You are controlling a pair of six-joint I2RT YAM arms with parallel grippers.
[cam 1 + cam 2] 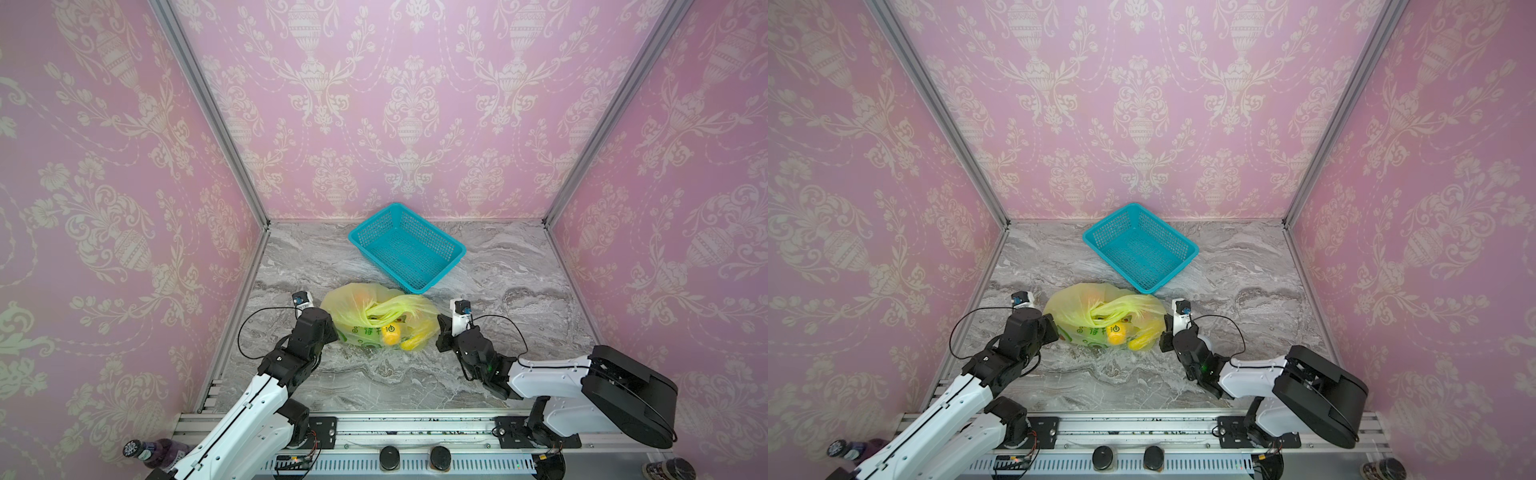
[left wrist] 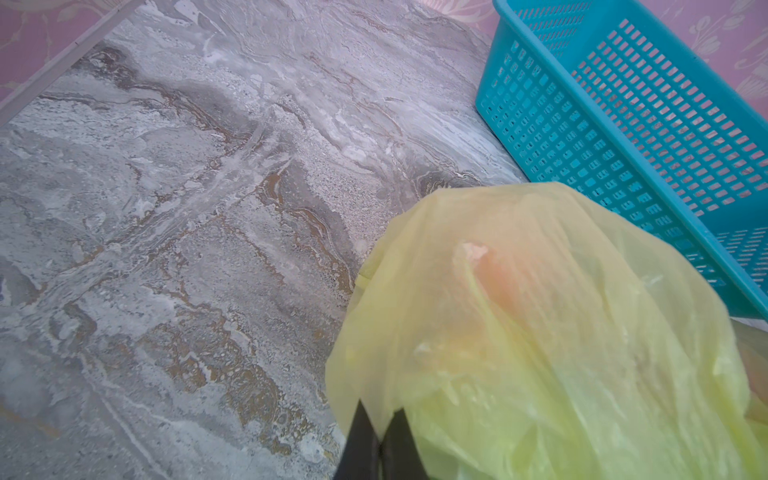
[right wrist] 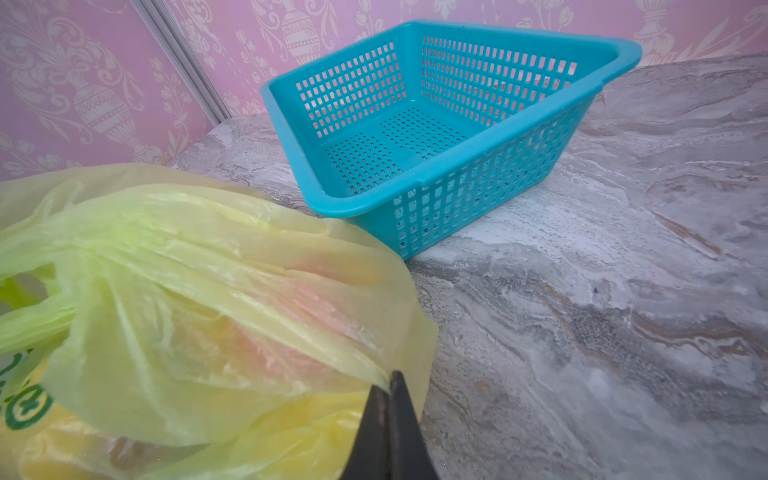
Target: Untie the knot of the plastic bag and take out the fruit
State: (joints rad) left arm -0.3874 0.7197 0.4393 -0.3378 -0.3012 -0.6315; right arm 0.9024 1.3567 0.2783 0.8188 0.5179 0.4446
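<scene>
Next, my right gripper draws slightly away from my left gripper and opens to free the fold at the bag's side, since its fingers are still closed on it.
The plastic bag lies mid-table, pale yellow-green and translucent. Its knot of twisted handle loops sits on top. An orange-yellow fruit shows at the front, with a long yellow one beside it. Pink-orange fruit glows through the film. My left gripper is shut on the film at the bag's left side. My right gripper is shut on a fold at the bag's right side.
A teal mesh basket stands empty just behind the bag, touching or nearly touching it. Pink walls with metal posts close in the marble table. Bottles stand beyond the front rail.
</scene>
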